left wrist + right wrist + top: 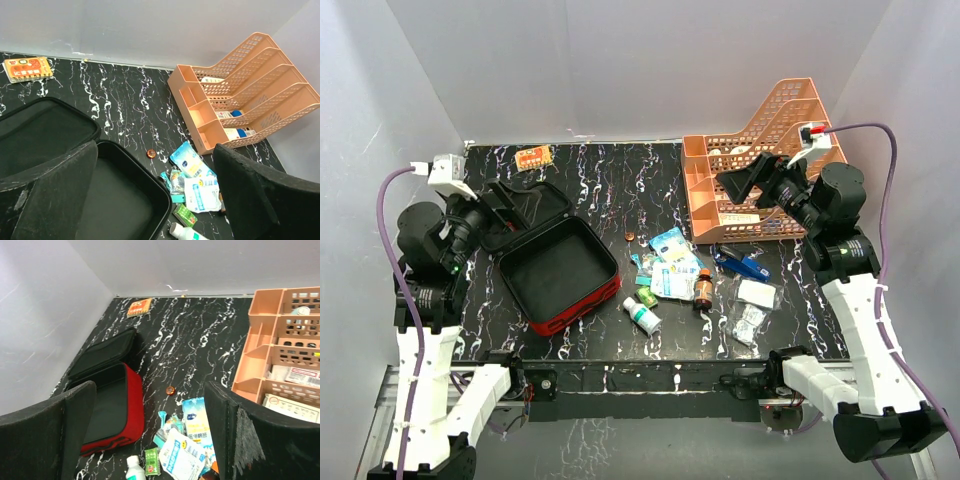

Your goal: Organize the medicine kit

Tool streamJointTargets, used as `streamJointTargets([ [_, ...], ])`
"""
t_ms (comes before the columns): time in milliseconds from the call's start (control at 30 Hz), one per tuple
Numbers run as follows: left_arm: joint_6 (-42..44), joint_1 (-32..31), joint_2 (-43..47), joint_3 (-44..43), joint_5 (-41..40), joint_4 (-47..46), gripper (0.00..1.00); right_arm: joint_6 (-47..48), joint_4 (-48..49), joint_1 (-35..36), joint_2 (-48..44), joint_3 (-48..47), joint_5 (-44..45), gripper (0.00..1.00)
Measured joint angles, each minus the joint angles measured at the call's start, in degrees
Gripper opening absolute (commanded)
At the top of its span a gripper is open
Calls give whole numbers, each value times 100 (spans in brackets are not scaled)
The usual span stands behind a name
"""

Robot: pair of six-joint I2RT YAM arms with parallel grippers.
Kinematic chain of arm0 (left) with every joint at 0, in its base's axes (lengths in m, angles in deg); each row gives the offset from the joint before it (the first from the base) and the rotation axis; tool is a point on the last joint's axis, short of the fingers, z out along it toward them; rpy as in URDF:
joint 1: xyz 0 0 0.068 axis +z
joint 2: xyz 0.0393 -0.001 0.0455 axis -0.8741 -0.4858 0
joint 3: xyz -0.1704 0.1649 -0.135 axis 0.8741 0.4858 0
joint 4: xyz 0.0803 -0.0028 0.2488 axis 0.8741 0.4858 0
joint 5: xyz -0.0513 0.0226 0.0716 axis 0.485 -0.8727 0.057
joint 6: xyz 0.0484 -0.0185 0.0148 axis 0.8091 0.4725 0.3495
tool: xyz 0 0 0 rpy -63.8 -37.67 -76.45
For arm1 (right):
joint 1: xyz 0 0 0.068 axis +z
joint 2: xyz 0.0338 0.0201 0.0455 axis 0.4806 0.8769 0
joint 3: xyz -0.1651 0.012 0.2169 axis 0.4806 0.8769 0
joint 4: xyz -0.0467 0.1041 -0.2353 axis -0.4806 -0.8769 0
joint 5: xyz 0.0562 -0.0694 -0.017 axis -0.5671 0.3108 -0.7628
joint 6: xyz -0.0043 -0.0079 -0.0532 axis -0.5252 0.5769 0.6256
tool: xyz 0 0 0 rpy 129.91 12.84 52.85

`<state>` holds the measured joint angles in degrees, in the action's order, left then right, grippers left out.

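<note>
The white bottle's body (645,318) (135,472) lies loose beside the open case. The right gripper moves back and down onto it, to the left in the top view, next.
The medicine kit (582,311) is a red zip case lying open at the left, black lining up, with its lid (525,206) folded back. The case looks empty. To its right lie loose supplies: blue-and-white packets (671,246), a white bottle (642,316), a small green box (647,296), a brown bottle (703,290) and clear pouches (749,322). My left gripper (498,203) hovers open over the lid, holding nothing. My right gripper (748,184) hangs open in front of the orange tray, also holding nothing. Both wrist views show the kit (152,176) (134,400) and the packets (201,194) (181,456) between wide-apart fingers.
An orange tiered plastic tray (760,165) with a few boxes stands at the back right. A small orange spiral notebook (534,157) lies at the back left near the wall. A small round orange tin (629,236) sits mid-table. A blue item (745,266) lies beside the tray.
</note>
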<state>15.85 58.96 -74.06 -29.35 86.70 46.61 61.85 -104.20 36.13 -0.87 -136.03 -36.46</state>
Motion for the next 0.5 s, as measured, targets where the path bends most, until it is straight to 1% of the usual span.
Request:
streamJointTargets([
  [167, -101, 0, 28, 190, 131, -4, 99, -79, 273, -39, 24, 74, -640, 89],
  [300, -225, 0, 22, 455, 90, 144, 99, -63, 645, -11, 48, 256, -1235, 89],
  [400, -452, 0, -81, 579, -317, 546, 99, -33, 750, 63, 160, 330, -1473, 88],
  [500, -796, 0, -254, 632, -1073, 1134, 99, 35, 774, 175, 376, 332, -1569, 86],
])
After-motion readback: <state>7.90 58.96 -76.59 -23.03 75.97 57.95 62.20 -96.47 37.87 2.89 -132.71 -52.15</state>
